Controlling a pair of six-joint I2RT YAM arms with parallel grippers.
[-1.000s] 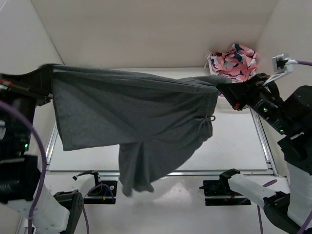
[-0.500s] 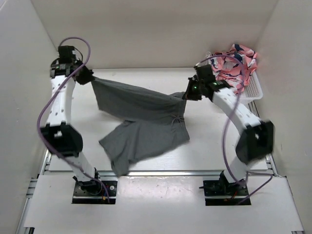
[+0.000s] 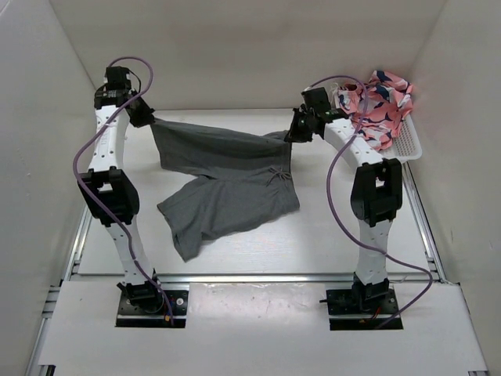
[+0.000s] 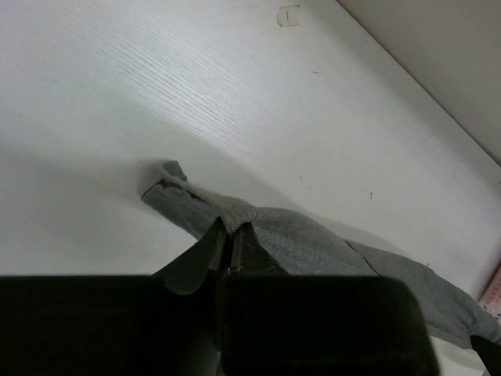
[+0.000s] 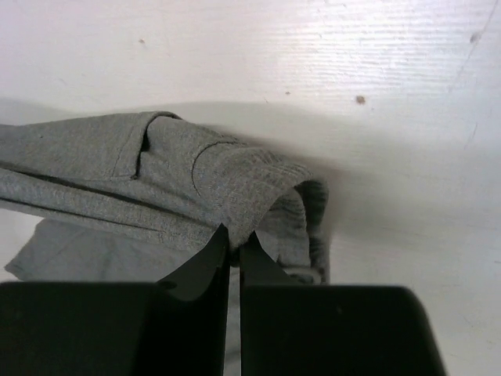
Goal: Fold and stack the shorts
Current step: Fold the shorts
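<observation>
My left gripper will move back and down over the shorts' near leg end (image 3: 186, 242) and let go of the held end, because that leg lies spread on the tabletop.
The dark grey shorts (image 3: 227, 184) hang stretched between both arms near the back of the table, with their lower part trailing on the tabletop toward the front left. My left gripper (image 3: 146, 119) is shut on the shorts' left corner (image 4: 235, 215). My right gripper (image 3: 291, 135) is shut on the waistband at the right (image 5: 243, 196). In the left wrist view the left gripper (image 4: 229, 229) pinches a thin fold of cloth. In the right wrist view the right gripper (image 5: 235, 235) pinches bunched waistband fabric.
A white basket (image 3: 409, 146) at the back right holds a pink patterned garment (image 3: 378, 100). White walls enclose the table on the left, back and right. A metal rail (image 3: 258, 276) runs along the table's near edge.
Both arms have swung from close under the camera out to the back of the table, carrying the shorts down. The cloth now trails on the tabletop.
</observation>
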